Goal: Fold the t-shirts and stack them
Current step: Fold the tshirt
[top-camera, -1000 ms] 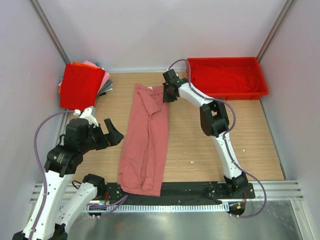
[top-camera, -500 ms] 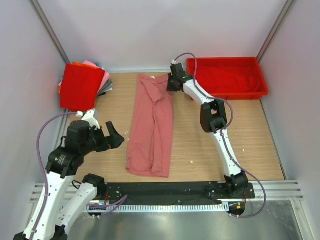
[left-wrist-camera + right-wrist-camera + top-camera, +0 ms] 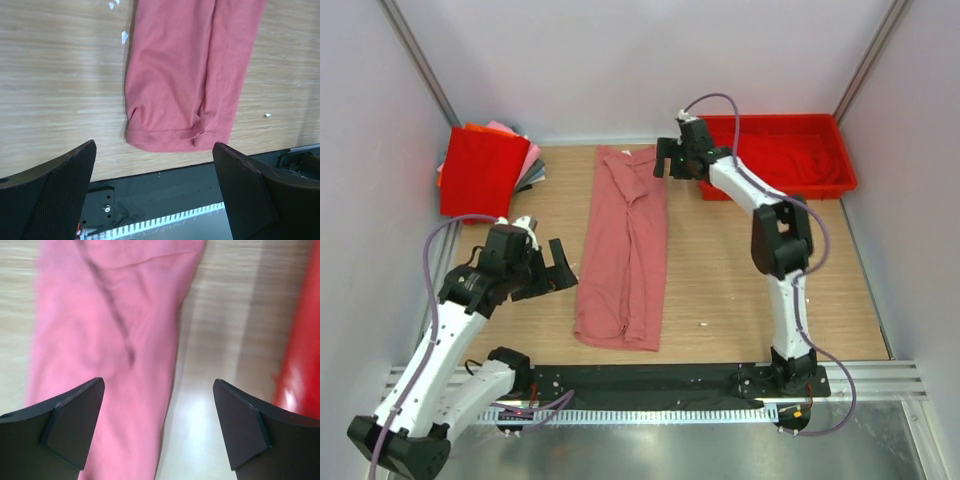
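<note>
My left gripper moves down and back onto the near hem's closer corner and closes there next. The shirt already lies folded lengthwise as a long strip.
A salmon-pink t-shirt lies on the wooden table as a long narrow strip, folded lengthwise. Its near hem shows in the left wrist view, its far part in the right wrist view. My right gripper hangs open just above the shirt's far right corner, holding nothing. My left gripper stands open to the left of the shirt's near half, apart from it. A stack of folded t-shirts, bright red on top, sits at the far left.
A red plastic tray with red cloth inside stands at the far right, its edge close beside my right gripper. A black strip and metal rail run along the table's near edge. Grey walls enclose the table.
My right gripper pulled the shirt away from me, then opened and let go of its far end. The left arm shifted slightly right toward the shirt.
</note>
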{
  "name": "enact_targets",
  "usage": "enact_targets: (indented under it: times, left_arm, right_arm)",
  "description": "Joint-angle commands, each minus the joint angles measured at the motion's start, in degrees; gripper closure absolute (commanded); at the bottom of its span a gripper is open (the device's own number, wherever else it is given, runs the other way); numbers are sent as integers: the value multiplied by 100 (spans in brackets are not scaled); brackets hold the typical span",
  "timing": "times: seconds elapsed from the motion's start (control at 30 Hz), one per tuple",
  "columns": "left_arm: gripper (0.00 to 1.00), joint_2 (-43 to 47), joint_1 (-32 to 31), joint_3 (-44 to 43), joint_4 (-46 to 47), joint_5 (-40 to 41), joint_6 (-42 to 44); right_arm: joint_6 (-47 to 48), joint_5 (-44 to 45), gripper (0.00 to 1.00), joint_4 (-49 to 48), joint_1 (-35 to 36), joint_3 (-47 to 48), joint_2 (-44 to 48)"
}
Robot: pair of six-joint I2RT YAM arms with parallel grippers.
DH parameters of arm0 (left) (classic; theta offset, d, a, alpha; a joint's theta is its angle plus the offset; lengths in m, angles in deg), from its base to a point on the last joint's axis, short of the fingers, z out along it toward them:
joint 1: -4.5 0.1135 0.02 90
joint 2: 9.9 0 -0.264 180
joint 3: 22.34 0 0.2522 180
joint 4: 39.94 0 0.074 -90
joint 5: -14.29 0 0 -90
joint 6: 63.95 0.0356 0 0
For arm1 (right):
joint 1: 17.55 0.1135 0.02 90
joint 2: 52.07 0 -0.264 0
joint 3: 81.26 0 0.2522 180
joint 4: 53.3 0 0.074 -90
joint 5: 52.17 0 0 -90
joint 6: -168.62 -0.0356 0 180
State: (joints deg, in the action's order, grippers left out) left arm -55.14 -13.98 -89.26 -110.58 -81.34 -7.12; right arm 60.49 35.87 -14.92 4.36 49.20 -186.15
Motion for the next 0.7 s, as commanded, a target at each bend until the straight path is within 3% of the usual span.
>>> enact_targets:
  times: [0.0,0.03,0.2,0.43,0.67]
  left_arm:
    - [0,-240,-513,52,-147,350,-523]
    - [0,-232,-629,96,-148,456,-663]
    - [0,-258,-1192,525,18,861,-1672]
    - [21,-249,-1298,1738,1003,686,-2395]
    - [32,-521,-1307,2433,1978,660,-2405]
  right_arm:
    - [-129,55,3,-1027,155,-1515,2572]
    - [-329,142,3,-1082,225,-2337,2928]
    - [-945,169,4,-1056,980,-4574,4731]
    - [-2869,591,14,-1538,2728,-7886,6795]
    - [-3952,1082,28,-1654,3897,-8928,7493]
